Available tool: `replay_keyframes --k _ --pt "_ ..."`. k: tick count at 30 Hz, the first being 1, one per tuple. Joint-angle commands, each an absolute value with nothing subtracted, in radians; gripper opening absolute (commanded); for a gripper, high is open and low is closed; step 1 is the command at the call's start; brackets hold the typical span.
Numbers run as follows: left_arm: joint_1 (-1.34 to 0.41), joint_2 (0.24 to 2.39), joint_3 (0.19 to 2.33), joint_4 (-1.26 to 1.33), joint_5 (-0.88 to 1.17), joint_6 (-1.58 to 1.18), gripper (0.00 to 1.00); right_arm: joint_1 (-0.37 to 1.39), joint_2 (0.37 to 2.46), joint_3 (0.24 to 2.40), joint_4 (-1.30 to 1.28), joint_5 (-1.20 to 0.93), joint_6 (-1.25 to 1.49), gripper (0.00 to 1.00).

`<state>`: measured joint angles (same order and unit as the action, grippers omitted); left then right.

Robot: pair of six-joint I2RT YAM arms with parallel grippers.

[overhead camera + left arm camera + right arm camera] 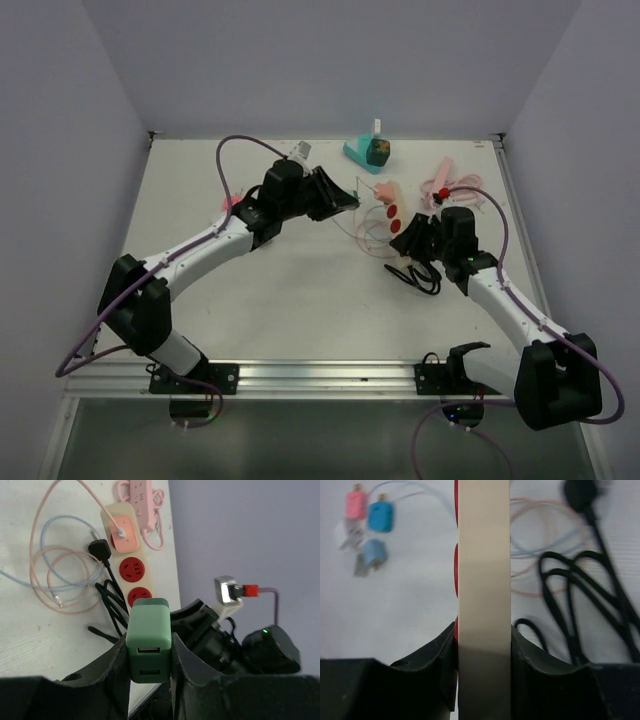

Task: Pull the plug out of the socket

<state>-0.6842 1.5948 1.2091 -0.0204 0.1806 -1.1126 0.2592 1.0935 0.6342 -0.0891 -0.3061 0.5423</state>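
Next, my left gripper moves away from the socket strip and down to the table beside the blue adapters, since the green plug is already out.
My left gripper (149,647) is shut on a green USB charger plug (148,630), its two USB ports facing the camera. The plug hides the near end of the beige socket strip (131,555) with red sockets. A pink adapter (123,533) sits in the strip's far socket. My right gripper (484,640) is shut on the strip (484,570), seen edge-on, and no plug stands out of its red face there. In the top view the left gripper (352,203) is just left of the strip (392,212), and the right gripper (405,238) holds its near end.
A black plug and cable (98,549) and loops of pink and blue cord (60,575) lie beside the strip. A pink power strip (140,500) lies at the table's far right edge. Pink and blue adapters (370,515) lie on the table. A teal object (365,150) stands at the back.
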Motion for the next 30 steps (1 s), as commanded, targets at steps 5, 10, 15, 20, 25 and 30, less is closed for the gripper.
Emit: replay_keyframes --k 5,10,15,20,25,30 --pt "-0.655 1.488 1.227 -0.069 0.275 -1.043 0.0 0.189 1.134 0.704 -0.152 -0.132 0.537 0.0" --pt "-0.652 1.454 1.201 -0.153 0.204 -0.973 0.0 0.189 1.112 0.758 -0.19 -0.175 0.52 0.0" --pt "-0.608 1.407 1.109 -0.216 0.098 -0.876 0.0 0.192 1.048 0.769 -0.19 -0.274 0.5 0.0" --pt "-0.535 1.404 1.01 -0.224 0.025 -0.812 0.05 0.193 1.005 0.744 -0.175 -0.371 0.497 0.0" --pt "-0.454 1.457 0.902 -0.134 0.041 -0.782 0.08 0.212 0.982 0.744 -0.179 -0.422 0.491 0.0" --pt "-0.41 1.575 0.868 -0.029 0.089 -0.782 0.11 0.239 0.98 0.758 -0.202 -0.428 0.46 0.0"
